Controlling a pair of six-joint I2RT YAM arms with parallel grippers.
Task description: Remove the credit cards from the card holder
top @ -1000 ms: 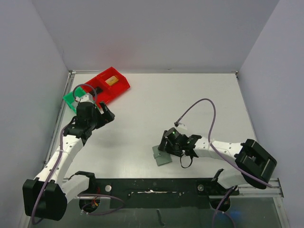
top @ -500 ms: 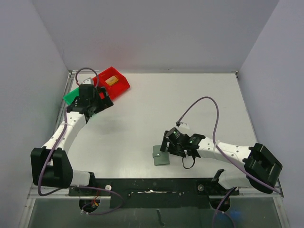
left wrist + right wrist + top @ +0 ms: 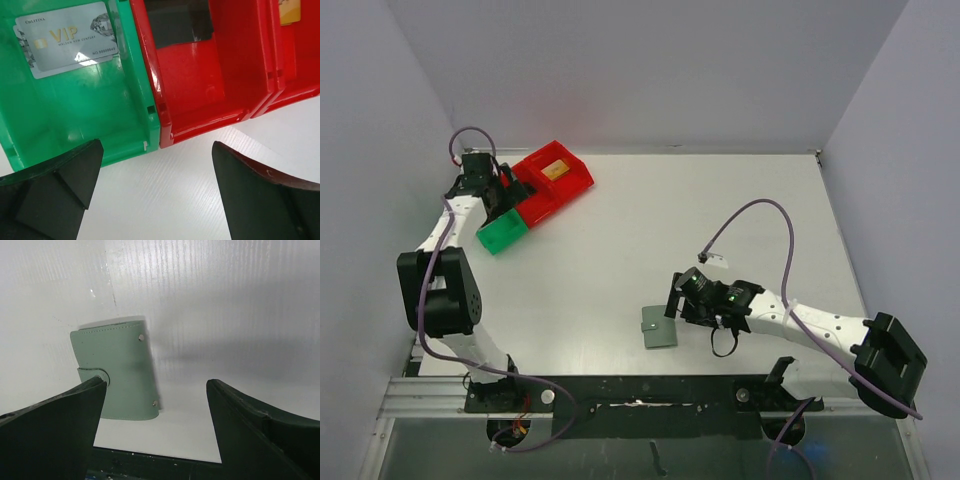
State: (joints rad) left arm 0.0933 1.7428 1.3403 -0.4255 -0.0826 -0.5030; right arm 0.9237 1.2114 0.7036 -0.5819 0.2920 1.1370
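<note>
The left gripper goes down astride their joined near end (image 3: 526, 224) (image 3: 159, 131) next and closes. The green and red bins' sides touch and point between its open fingers.
The card holder (image 3: 659, 327), a flat grey-green sleeve with a snap tab, lies shut near the table's front edge. In the right wrist view it (image 3: 115, 375) lies just ahead of my left finger. My right gripper (image 3: 676, 303) (image 3: 156, 384) hovers beside it, open and empty. My left gripper (image 3: 508, 196) (image 3: 156, 149) is open and empty just in front of the bins. A silver-grey VIP card (image 3: 67, 42) lies in the green bin, a black card (image 3: 177, 25) in the red bin, and a gold card (image 3: 557, 170) (image 3: 290, 10) in the further red compartment.
The green bin (image 3: 500, 237) (image 3: 75, 110) and the red bin (image 3: 565, 186) (image 3: 200, 85) stand side by side at the far left. Grey walls close the table on the left, back and right. A black rail (image 3: 640, 390) runs along the front edge.
My left arm has swung left and back, up to the far-left corner by the bins, and more of the green bin now shows. My right gripper has stayed by the card holder.
</note>
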